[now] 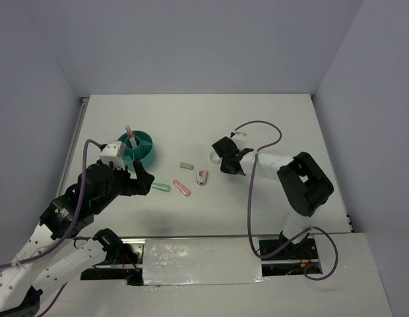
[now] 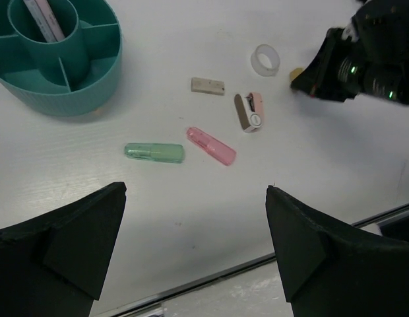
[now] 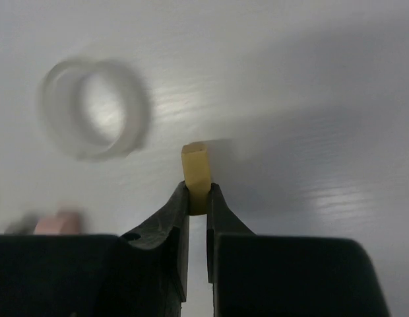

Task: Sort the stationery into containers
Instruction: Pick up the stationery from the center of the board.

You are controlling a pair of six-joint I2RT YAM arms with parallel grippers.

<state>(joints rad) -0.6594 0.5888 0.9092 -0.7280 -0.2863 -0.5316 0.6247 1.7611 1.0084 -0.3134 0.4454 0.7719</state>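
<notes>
My left gripper needs to turn sideways to the right in the top view, toward the tan block's exposed end (image 2: pixel 296 73). The cup is standing nearby.
The teal organiser cup (image 1: pixel 140 149) stands at the far left, with a pink pen (image 2: pixel 43 16) upright in its central ring. In the left wrist view (image 2: pixel 59 63) the cup is at the top left. On the table lie a mint-green highlighter (image 2: pixel 154 152), a pink highlighter (image 2: pixel 211 146), a grey block (image 2: pixel 208 86), a small pink-and-grey item (image 2: pixel 249 112) and the clear tape ring (image 2: pixel 265 59). My right gripper (image 3: pixel 197 198) is shut on a tan block (image 3: pixel 196 168), just right of the tape ring (image 3: pixel 95 109). My left gripper (image 2: pixel 196 218) is open and empty, above the table, nearer than the highlighters.
The right arm (image 1: pixel 297 178) reaches in from the right across the table. The table's near edge, a metal strip (image 2: pixel 244 264), runs just below the left gripper. White walls close in the table at the far side and both sides.
</notes>
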